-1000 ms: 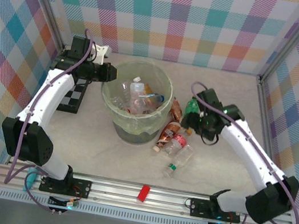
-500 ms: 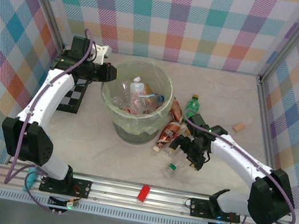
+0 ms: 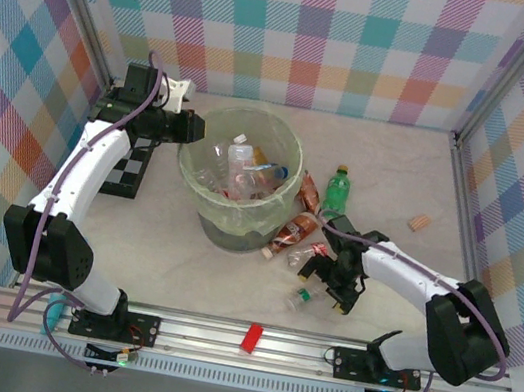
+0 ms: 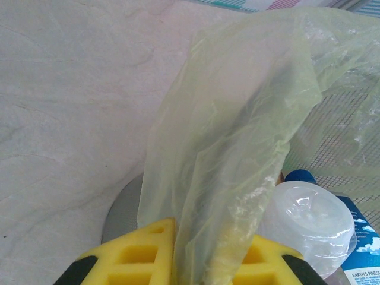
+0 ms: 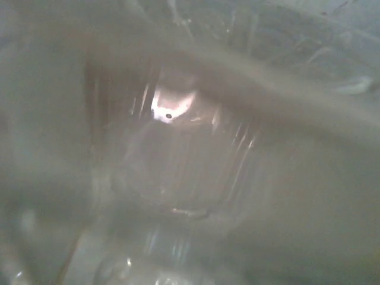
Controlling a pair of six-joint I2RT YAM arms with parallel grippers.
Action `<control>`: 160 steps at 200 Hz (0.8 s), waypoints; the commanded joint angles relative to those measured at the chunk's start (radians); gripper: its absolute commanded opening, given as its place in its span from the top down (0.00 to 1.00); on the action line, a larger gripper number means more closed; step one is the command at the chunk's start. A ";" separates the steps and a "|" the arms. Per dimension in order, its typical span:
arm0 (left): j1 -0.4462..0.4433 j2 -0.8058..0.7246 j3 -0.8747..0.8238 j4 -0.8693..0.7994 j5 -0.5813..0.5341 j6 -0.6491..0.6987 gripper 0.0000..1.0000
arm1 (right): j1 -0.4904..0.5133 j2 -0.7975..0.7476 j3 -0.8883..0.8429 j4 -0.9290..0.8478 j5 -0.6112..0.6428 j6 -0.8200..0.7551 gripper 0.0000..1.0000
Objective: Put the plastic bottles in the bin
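My right gripper has its open fingers on both sides of the bottle already, so it needs to close next and grip the green-capped clear bottle [image 3: 319, 288].
The bin [image 3: 237, 180], a grey mesh bucket with a thin pale-green liner, stands at mid-table with several plastic bottles [image 3: 239, 164] inside. My left gripper [image 3: 196, 129] is at its left rim, its yellow fingers [image 4: 139, 249] shut on a fold of the liner [image 4: 237, 119]; a clear bottle [image 4: 306, 219] lies just inside. Right of the bin are a green bottle [image 3: 337, 189], brown bottles [image 3: 294, 230] and clear bottles [image 3: 297, 297]. My right gripper [image 3: 331, 274] is low over a clear bottle [image 3: 308, 256]. That bottle's blurred clear plastic [image 5: 190, 178] presses close to the right wrist camera, hiding the fingers.
A black-and-white chessboard [image 3: 129, 171] lies left of the bin under my left arm. A small red block [image 3: 252, 338] sits on the front rail, and a small tan block [image 3: 420, 223] lies at the right. Plaid walls close in three sides.
My right arm has swung from the green bottle toward the near edge and dropped onto the clear bottles. The green bottle now stands uncovered. The left arm has not moved.
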 commanded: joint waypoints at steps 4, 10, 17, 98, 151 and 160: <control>0.006 0.041 -0.017 -0.069 -0.017 -0.012 0.85 | -0.011 0.022 -0.015 0.020 -0.020 0.004 0.05; 0.006 0.042 -0.018 -0.068 -0.018 -0.012 0.85 | -0.013 0.021 -0.013 0.020 -0.021 0.005 0.07; 0.006 0.042 -0.018 -0.070 -0.019 -0.010 0.85 | -0.014 0.015 -0.012 0.017 -0.019 0.005 0.08; 0.007 0.038 -0.014 -0.076 -0.023 -0.003 0.85 | -0.050 -0.112 0.014 -0.073 0.036 0.008 0.36; 0.009 0.040 -0.013 -0.075 -0.021 -0.005 0.85 | -0.089 -0.155 0.136 -0.189 0.075 -0.081 0.43; 0.009 0.039 -0.014 -0.076 -0.019 -0.005 0.85 | -0.103 -0.167 0.180 -0.215 0.089 -0.109 0.44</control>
